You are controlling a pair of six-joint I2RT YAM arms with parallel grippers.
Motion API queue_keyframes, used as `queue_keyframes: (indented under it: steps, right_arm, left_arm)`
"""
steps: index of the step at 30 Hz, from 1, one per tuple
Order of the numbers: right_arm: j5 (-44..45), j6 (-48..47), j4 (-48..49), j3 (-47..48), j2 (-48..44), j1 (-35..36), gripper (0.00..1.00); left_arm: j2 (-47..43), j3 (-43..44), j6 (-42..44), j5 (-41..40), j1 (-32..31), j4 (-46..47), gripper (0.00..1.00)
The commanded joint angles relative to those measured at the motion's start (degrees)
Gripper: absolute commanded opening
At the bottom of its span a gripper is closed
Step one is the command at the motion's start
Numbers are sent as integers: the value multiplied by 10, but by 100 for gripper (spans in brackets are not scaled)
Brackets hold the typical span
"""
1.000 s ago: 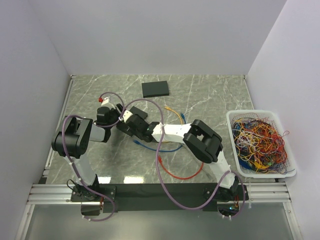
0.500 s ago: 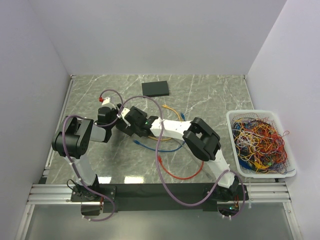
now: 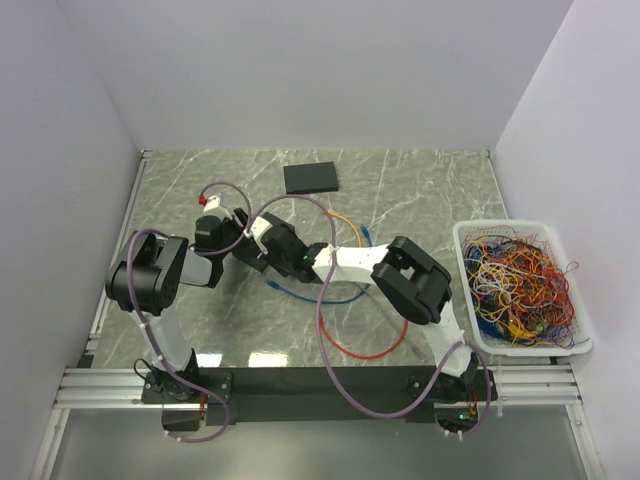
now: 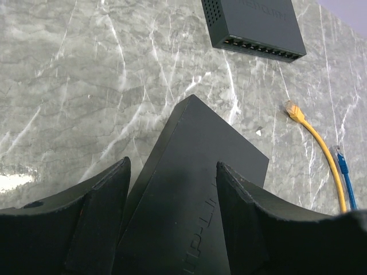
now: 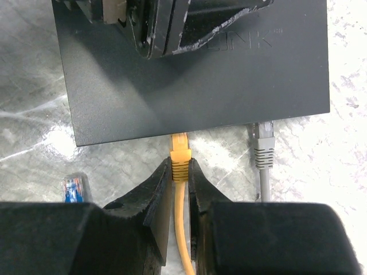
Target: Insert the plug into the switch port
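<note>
My right gripper eases slightly outward next, pressing the yellow plug in under the switch's near edge before opening, because the plug's clear tip still shows outside.
In the right wrist view my right gripper is shut on a yellow plug. The plug's clear tip reaches under the near edge of a black switch. A grey plug sits in a port to its right. In the left wrist view my left gripper is shut on that switch, one finger on each side. One left finger shows on top of the switch. In the top view the left gripper and right gripper meet left of the table's centre.
A second black switch lies at the back, its port row visible in the left wrist view. Loose yellow and blue plugs lie on the marble. A white basket of tangled cables stands at the right.
My right gripper has shifted slightly away from the left gripper with the yellow plug. The left arm has stayed put.
</note>
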Motion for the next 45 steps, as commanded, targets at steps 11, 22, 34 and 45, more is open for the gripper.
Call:
queue_keyframes:
  steps: [11, 22, 34, 45]
  right_arm:
    - [-106, 37, 264, 107, -12, -8, 0]
    - [-165, 72, 252, 209, 44, -11, 0]
    - [-194, 49, 264, 188, 21, -16, 0]
    - [-153, 36, 276, 49, -102, -24, 58]
  left_arm:
    - [28, -37, -56, 129, -89, 3, 65]
    - [58, -52, -77, 111, -157, 44, 65]
    - [6, -76, -60, 106, -187, 30, 66]
    - [-94, -38, -39, -34, -167, -158, 68]
